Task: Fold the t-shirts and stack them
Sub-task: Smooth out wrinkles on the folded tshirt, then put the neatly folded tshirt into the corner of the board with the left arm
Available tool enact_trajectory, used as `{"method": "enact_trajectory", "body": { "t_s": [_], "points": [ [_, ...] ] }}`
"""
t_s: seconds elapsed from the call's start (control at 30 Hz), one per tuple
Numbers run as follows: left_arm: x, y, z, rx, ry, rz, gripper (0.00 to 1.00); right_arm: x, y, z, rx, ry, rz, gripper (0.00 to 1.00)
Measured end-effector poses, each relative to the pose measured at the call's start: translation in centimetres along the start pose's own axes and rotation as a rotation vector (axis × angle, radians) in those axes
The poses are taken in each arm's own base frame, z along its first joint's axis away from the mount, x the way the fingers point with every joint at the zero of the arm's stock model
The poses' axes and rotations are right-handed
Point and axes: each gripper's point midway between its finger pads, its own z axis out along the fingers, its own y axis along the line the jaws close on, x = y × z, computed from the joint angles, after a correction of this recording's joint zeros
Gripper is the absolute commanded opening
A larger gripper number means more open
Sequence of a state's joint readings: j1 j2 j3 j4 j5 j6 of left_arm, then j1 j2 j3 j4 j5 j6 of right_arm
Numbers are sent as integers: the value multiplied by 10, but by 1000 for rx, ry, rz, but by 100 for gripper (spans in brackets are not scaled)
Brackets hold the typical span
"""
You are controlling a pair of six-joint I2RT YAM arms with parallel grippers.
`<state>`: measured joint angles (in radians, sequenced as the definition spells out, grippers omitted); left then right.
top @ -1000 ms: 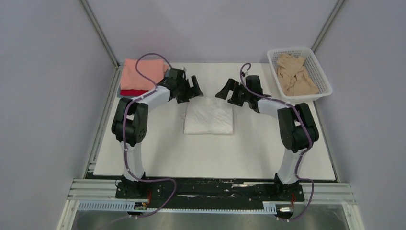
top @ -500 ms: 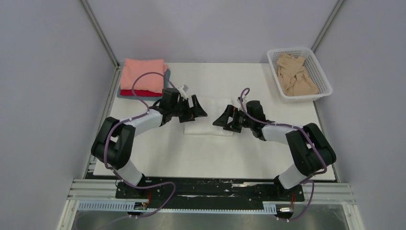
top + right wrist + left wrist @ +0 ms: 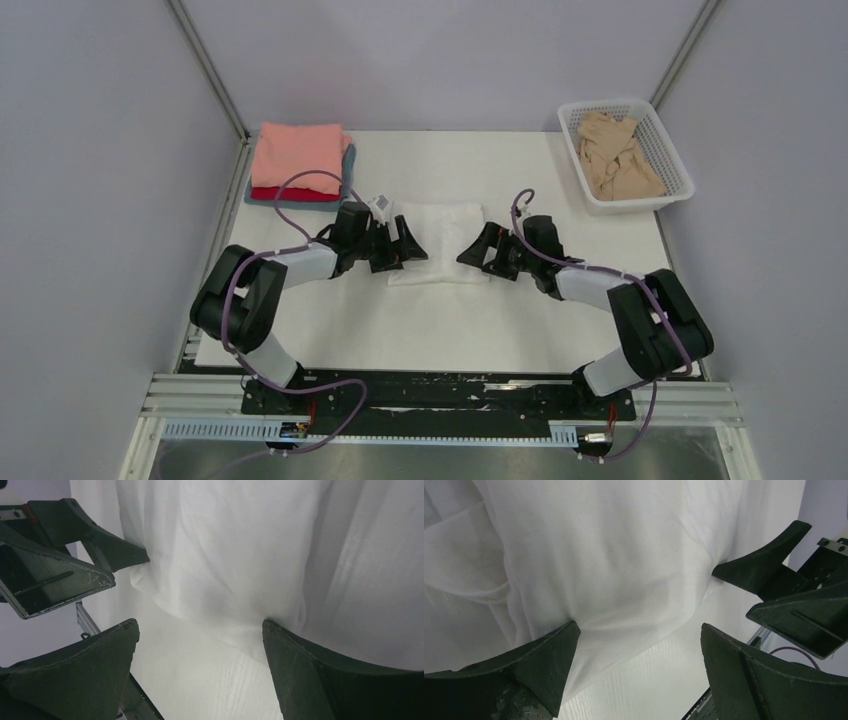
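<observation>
The white t-shirt is already folded, so I need to move my left gripper outward next, turning it over the white t-shirt's side edge nearest the stack (image 3: 395, 211).
A white t-shirt (image 3: 438, 238), folded into a rectangle, lies on the table's middle. My left gripper (image 3: 404, 250) is open at its near left corner, one finger pressing on the cloth (image 3: 589, 575), the other over bare table. My right gripper (image 3: 473, 255) is open at its near right corner, one finger (image 3: 320, 665) on the cloth (image 3: 235, 555), the other over bare table. A stack of folded shirts stands at the back left: salmon-pink (image 3: 298, 156) on top, red (image 3: 292, 194) and grey-blue (image 3: 262, 201) edges below. A beige shirt (image 3: 615, 155) lies crumpled in the basket.
The white lattice basket (image 3: 668, 148) stands at the back right corner. The white table top (image 3: 440, 330) stretches bare in front of the shirt. Grey walls and metal frame posts close in the left, back and right sides.
Both arms swung from the shirt's far corners toward me and lowered to its near corners. The shirt looks as long front to back as a second ago.
</observation>
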<state>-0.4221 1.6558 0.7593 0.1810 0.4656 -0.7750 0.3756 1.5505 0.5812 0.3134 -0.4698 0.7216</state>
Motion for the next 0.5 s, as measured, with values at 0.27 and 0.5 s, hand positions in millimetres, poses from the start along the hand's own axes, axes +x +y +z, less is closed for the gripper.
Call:
{"method": "enact_trajectory", "body": {
  "t_s": [0.27,0.5],
  "points": [
    [-24,-4,-34,-100,-106,82,100,-53,18,-72,122,-320,-127,100],
    [-75,29,-27,-296,-159,69,100,-58,-7,-126,258,-547,-121,100]
  ]
}}
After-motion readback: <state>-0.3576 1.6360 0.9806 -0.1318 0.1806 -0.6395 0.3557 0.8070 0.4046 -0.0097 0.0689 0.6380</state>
